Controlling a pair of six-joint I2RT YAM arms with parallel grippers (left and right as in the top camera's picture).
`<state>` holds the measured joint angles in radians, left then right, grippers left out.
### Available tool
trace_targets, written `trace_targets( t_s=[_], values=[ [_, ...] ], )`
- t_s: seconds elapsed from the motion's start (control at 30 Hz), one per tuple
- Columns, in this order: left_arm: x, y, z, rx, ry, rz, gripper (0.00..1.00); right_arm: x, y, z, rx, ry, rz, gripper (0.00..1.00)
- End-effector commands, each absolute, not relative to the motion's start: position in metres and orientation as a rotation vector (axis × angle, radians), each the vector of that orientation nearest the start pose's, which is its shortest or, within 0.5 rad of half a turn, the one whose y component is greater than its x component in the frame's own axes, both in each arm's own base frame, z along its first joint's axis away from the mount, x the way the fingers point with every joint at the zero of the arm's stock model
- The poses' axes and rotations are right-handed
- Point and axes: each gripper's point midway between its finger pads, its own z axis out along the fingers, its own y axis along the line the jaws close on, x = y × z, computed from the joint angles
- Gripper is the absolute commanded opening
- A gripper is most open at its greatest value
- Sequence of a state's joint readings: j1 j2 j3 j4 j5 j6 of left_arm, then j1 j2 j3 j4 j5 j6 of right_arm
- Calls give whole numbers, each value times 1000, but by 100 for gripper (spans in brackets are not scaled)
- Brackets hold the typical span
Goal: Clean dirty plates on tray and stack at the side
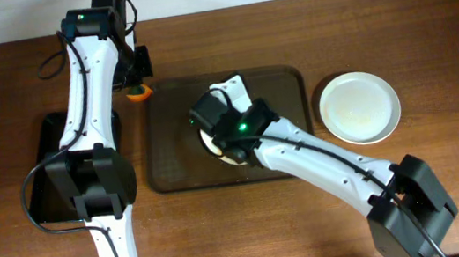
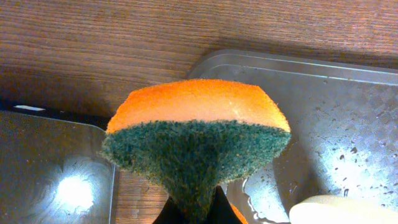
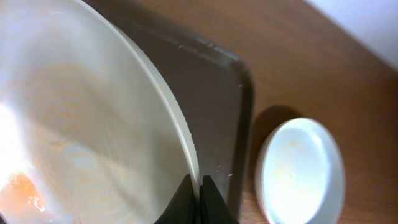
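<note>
I will next lower and turn my right gripper to lay the pale plate flat and let go of the plate's rim, since the surface of the dark brown tray is below the gripper.
The dark brown tray [image 1: 277,87] lies mid-table. My right gripper [image 3: 198,190] is shut on the rim of a pale plate [image 3: 81,118] with faint brown-orange smears, held over the tray; overhead, the arm hides most of this plate [image 1: 212,145]. A white plate [image 1: 360,107] lies on the table right of the tray; it also shows in the right wrist view [image 3: 301,171]. My left gripper [image 2: 198,208] is shut on an orange and green sponge [image 2: 196,134], at the tray's far left corner [image 1: 139,91].
A glossy black tray [image 1: 48,134] lies at the left, under the left arm. The wooden table [image 1: 429,22] surrounds both trays. Water drops lie on the tray's surface [image 2: 348,137] in the left wrist view.
</note>
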<state>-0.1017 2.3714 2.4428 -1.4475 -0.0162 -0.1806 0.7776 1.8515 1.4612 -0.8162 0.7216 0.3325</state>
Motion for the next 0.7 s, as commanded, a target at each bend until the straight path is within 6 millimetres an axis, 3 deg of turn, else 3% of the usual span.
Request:
trace_targets(
  t_s=[0.0, 0.13, 0.23, 0.3, 0.33, 0.4, 0.5, 0.53, 0.6, 0.67],
  values=[
    [495, -47, 136, -131, 2938, -4, 0, 383, 199, 179, -256, 2175, -721, 4],
    [495, -46, 136, -132, 2937, -5, 0, 379, 198, 216, -175, 1959, -869, 4],
    [496, -46, 136, -132, 2934, -5, 0, 380, 202, 223, -139, 1923, -857, 4],
    [496, -46, 136, -132, 2934, -5, 0, 382, 207, 215, -123, 1964, -782, 4],
    [496, -46, 136, -132, 2934, -5, 0, 383, 211, 206, -132, 2010, -728, 4],
    [495, -46, 136, -132, 2934, -4, 0, 381, 225, 169, -128, 2220, -491, 4],
    [496, -46, 136, -132, 2934, -5, 0, 366, 238, 100, 27, 2675, 46, 4],
    [496, -46, 136, -132, 2933, -5, 0, 360, 231, 70, 111, 2800, 160, 4],
    [497, -47, 136, -131, 2927, -7, 0, 352, 226, 40, 142, 2908, 206, 4],
    [497, -47, 136, -131, 2927, -7, 0, 350, 226, 24, 139, 2944, 192, 10]
  ],
)
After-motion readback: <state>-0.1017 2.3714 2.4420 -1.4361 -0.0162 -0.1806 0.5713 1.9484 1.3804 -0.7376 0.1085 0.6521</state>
